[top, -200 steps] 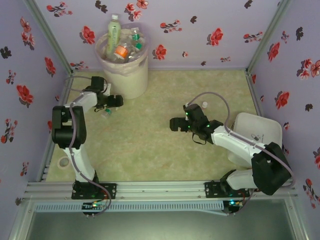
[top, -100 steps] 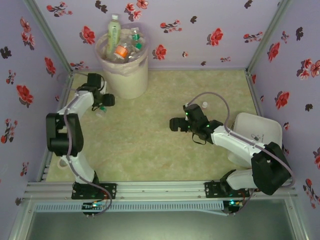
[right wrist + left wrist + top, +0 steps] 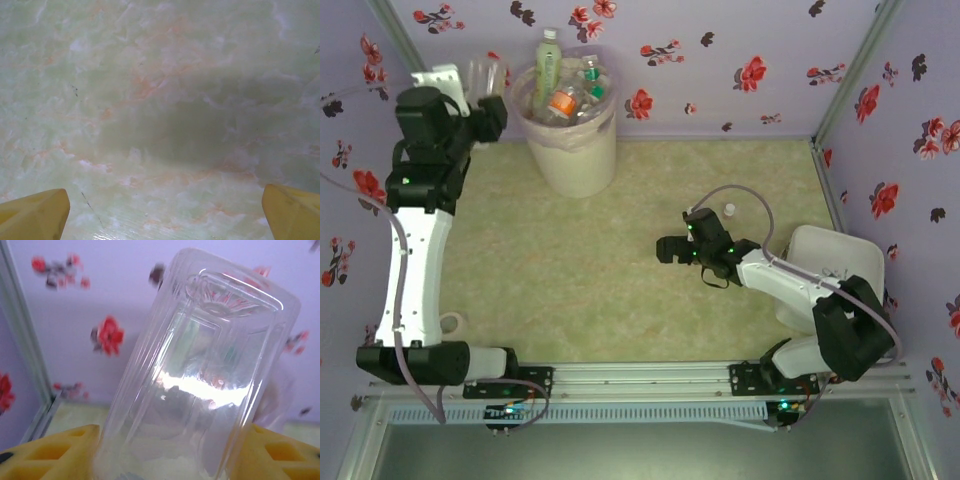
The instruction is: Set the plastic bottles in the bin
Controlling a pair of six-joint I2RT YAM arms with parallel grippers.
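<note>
My left gripper swings outward over the bin's opening by the green-labelled bottle beside it and releases next, since the clear bottle is still outside the bin's rim.
My left gripper [image 3: 485, 100] is raised high at the back left, just left of the bin [image 3: 571, 152], and is shut on a clear plastic bottle [image 3: 486, 72]. In the left wrist view that bottle [image 3: 200, 380] stands between the yellow fingers [image 3: 55, 452] with its base pointing away. The cream bin, lined with a pinkish bag, holds several bottles [image 3: 567, 90], one tall green-labelled one [image 3: 546, 62] sticking up. My right gripper [image 3: 669, 249] hovers low over the mid table, open, with bare marbled surface between its yellow fingertips [image 3: 37, 212].
A tiny white cap [image 3: 729, 209] lies behind the right arm. A white tray [image 3: 832, 262] sits at the right edge. A ring of tape [image 3: 448, 322] lies near the left arm's base. Flowered walls close in the table on three sides.
The left arm has lifted from the table beside the bin up to well above rim height, carrying the clear bottle. The right arm has barely moved.
</note>
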